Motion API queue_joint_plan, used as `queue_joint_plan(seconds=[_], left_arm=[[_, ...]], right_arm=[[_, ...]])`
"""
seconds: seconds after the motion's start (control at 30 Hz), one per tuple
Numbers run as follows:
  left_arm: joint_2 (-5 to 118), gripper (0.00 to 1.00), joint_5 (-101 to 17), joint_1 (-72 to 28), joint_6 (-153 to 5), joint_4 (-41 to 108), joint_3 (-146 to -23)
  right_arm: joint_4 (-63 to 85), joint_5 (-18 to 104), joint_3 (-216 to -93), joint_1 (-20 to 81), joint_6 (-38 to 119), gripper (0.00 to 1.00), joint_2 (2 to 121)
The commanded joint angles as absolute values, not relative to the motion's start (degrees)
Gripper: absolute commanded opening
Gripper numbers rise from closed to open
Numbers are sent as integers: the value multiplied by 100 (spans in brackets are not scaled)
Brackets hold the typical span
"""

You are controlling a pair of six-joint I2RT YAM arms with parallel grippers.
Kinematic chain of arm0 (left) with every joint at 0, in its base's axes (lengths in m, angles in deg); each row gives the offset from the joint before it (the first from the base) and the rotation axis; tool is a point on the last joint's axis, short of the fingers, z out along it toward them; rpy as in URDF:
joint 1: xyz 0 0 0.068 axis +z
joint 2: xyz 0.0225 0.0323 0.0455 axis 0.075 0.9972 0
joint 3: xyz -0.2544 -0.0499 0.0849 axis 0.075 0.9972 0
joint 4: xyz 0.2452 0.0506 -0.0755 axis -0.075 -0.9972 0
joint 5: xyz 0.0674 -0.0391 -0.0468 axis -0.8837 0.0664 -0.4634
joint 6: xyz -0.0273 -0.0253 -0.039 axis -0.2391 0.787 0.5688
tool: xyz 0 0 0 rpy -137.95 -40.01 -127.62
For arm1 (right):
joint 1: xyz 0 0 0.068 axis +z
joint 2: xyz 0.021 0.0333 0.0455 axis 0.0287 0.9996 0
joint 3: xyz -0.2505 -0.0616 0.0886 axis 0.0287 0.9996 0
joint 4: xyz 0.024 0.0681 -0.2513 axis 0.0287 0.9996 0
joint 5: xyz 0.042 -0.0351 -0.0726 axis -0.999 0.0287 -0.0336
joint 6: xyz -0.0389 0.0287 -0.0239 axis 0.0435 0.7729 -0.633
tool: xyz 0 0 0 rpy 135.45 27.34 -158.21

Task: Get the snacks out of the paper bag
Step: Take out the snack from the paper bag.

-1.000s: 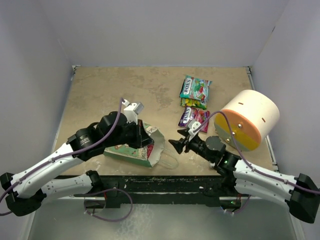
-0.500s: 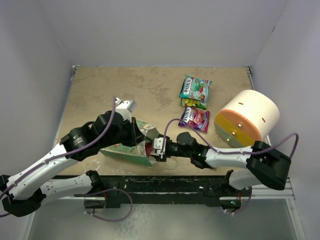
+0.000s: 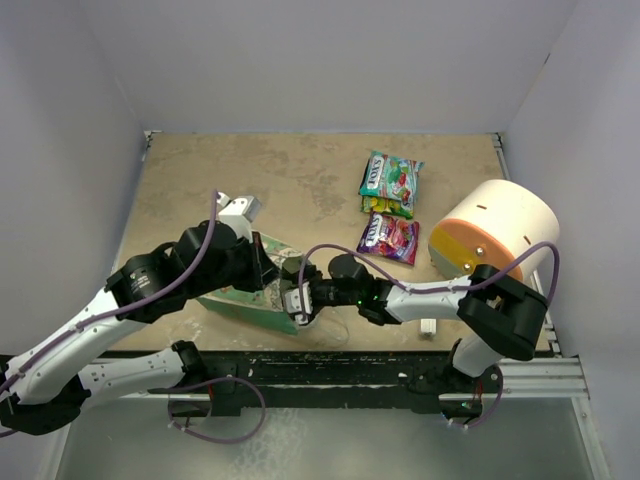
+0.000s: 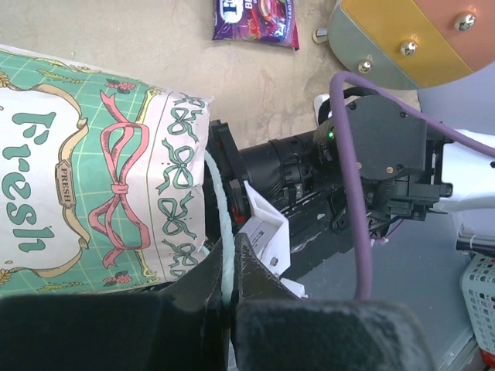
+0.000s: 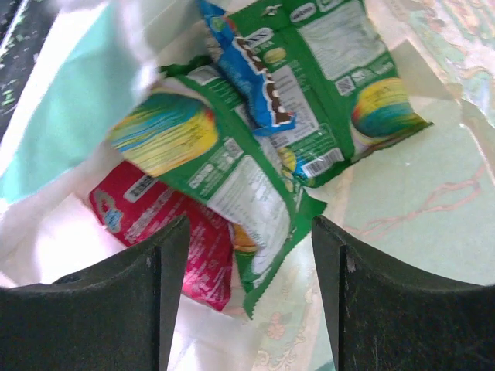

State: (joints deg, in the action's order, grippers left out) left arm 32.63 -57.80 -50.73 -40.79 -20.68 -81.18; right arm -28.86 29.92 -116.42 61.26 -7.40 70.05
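I should next slide my right gripper deeper into the bag (image 3: 252, 298) and close it on the edge of the green packet, since that edge lies ahead of the gripper, lined up between its open fingers.
The mint-green paper bag (image 3: 252, 298) lies on its side near the table's front edge, mouth to the right; it also shows in the left wrist view (image 4: 93, 162). My left gripper (image 4: 226, 297) is shut on the bag's pale string handle (image 4: 220, 209). My right gripper (image 3: 296, 298) is open with its fingers inside the bag's mouth. In the right wrist view its fingers (image 5: 166, 270) straddle the corner of a green packet (image 5: 240, 178); a second green packet (image 5: 340, 69) and a red-pink packet (image 5: 166, 224) lie beside it. Three packets lie out on the table: green (image 3: 391, 178), yellow-green (image 3: 383, 206), purple-pink (image 3: 388, 237).
A big cream cylinder with an orange end (image 3: 493, 242) lies at the right, near the table's right edge. A small white stick (image 3: 428, 327) lies in front of it. White walls close the table at the back and sides.
My right gripper has moved left from beside the bag into its mouth. My left arm has shifted slightly left, still holding the bag's handle.
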Motion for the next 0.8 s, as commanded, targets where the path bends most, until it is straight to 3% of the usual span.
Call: queue_joint_plan(seconds=[0.0,0.23,0.5,0.6,0.7,0.77], left_arm=[[3147,0,-5985,-5063,-4100,-2143,-8474],[3137,0,-5960,-5063,-4006,-2176,-8540],[3157,0,-5917,-5061,-4000,-2187,-8615],[3122,0,-5988,-5062,-3991,-2268,-8656],[3058,0,-6068,-5058,-3963,-2283,-8650],[3025,0,-6123,-5062,-3935,-2275,-8626]], right_arm=[[-2499,2545,-11855,6137,-1498,66,6894],[-2585,2778,-12134,6190,-1620,63,7306],[-2326,2964,-12749,6254,-1791,52,7926],[-2012,3018,-12909,6263,-1809,38,7908],[-1682,3020,-12987,6272,-1717,15,7710],[-1626,2986,-12939,6270,-1526,5,7512]])
